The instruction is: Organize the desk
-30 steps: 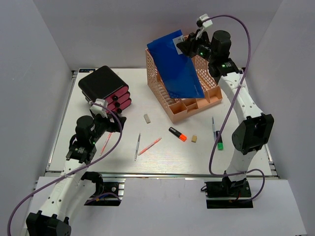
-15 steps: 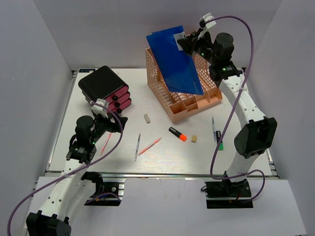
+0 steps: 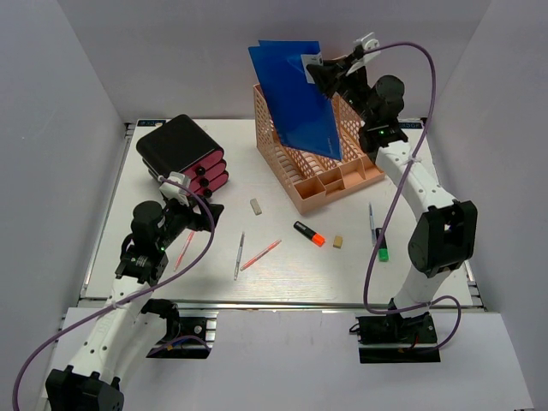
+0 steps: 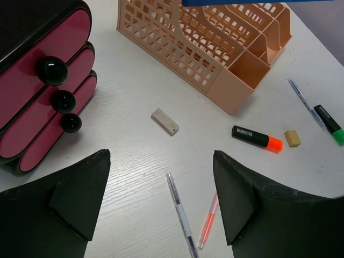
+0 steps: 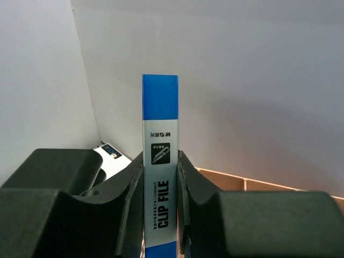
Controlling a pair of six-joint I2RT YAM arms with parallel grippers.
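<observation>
I will next lower my right gripper to the left in the top view and let go of the file, because the rack's drawer-side slot is below it on that side.
My right gripper (image 3: 318, 73) (image 5: 160, 161) is shut on the spine of a blue clip file (image 3: 295, 94) (image 5: 159, 134). It holds the file nearly upright above the peach mesh file rack (image 3: 318, 195) (image 5: 258, 185) at the back of the white desk (image 3: 282, 278) (image 4: 123, 140); the file's lower edge is still above the rack. My left gripper (image 3: 190, 214) (image 4: 161, 161) hovers open over the desk's left part, nothing between its fingers. Below it lie a clear pen (image 3: 239, 255) (image 4: 181, 215) and an orange pen (image 3: 260, 254) (image 4: 208, 220).
A black and pink drawer unit (image 3: 182, 154) (image 4: 37, 91) stands back left. Loose on the desk: a grey eraser (image 3: 255, 206), a black-orange highlighter (image 3: 309, 233), a tan eraser (image 3: 338, 242), a blue pen (image 3: 372, 223), a green marker (image 3: 382, 248), a pink pen (image 3: 184, 250).
My right gripper has risen and swung the blue clip file from a slant to nearly upright over the rack. The left arm has not moved.
</observation>
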